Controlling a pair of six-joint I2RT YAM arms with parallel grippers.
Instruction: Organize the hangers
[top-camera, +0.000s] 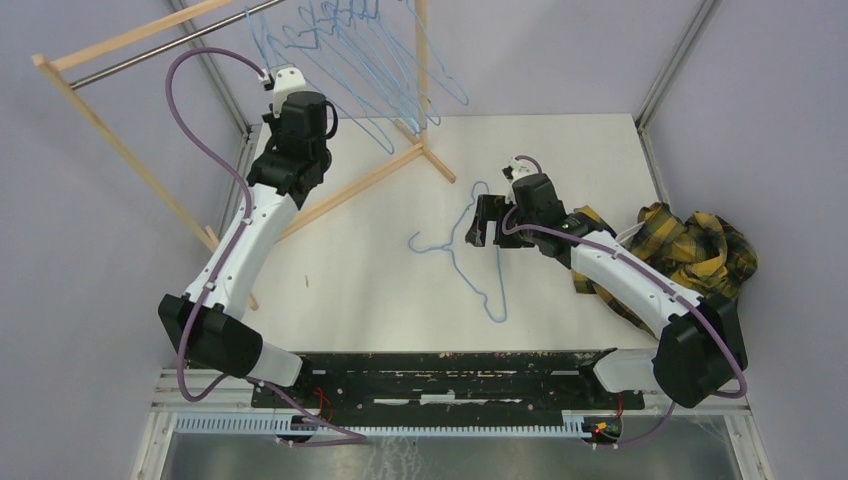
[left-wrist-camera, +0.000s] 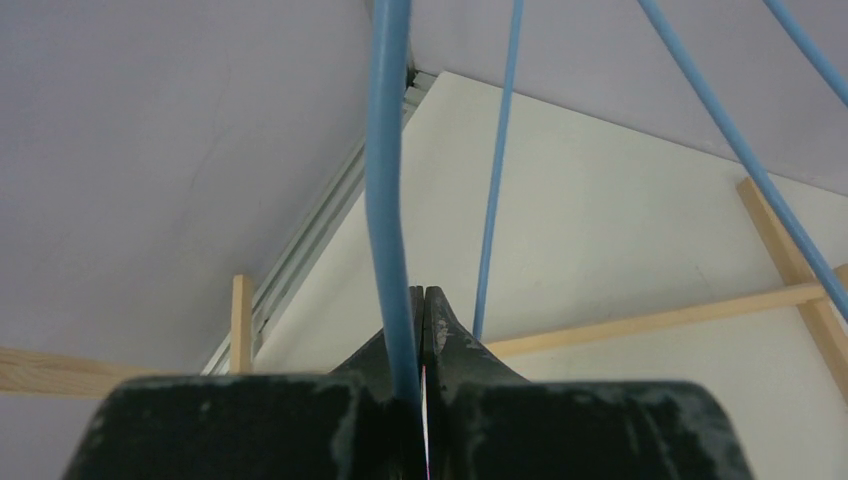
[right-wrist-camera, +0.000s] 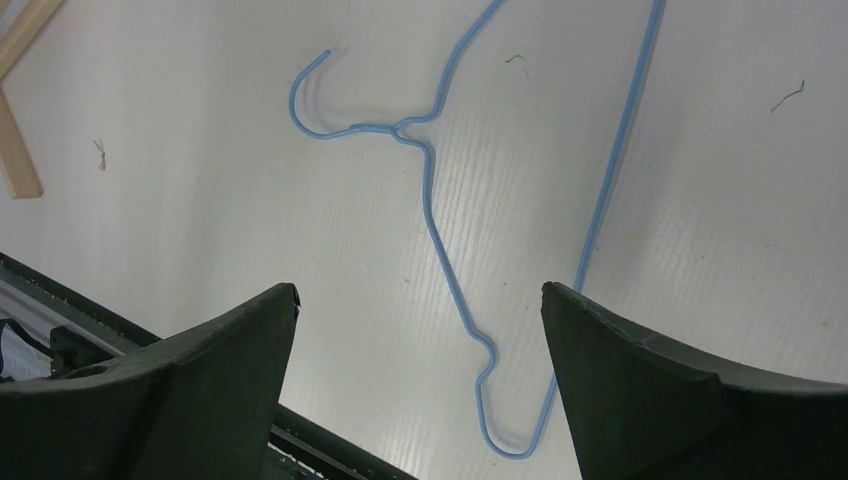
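Observation:
My open fingers are by the flat hanger's long bar. My right gripper should next move down and toward the hanger's hook, onto the near upper wire (top-camera: 455, 263) (right-wrist-camera: 428, 186) beside the hanger's neck.
Several light-blue wire hangers (top-camera: 350, 45) hang from the rod of the rack at the back. My left gripper (top-camera: 270, 73) is raised beside them at the left end of the bunch. In the left wrist view it (left-wrist-camera: 424, 296) is shut on one hanger's wire (left-wrist-camera: 388, 180), which runs up out of the jaws. One more hanger (top-camera: 470, 250) lies flat on the white table at centre. My right gripper (top-camera: 487, 222) hovers over it, open and empty. In the right wrist view the hanger (right-wrist-camera: 430, 190) lies between and beyond the spread gripper (right-wrist-camera: 420, 296), hook to the upper left.
The wooden rack (top-camera: 110, 130) with its metal rod (top-camera: 150, 55) stands at the back left. Its base beam (top-camera: 360, 185) runs across the table. A yellow plaid shirt (top-camera: 700, 245) lies at the right edge, beside the right arm.

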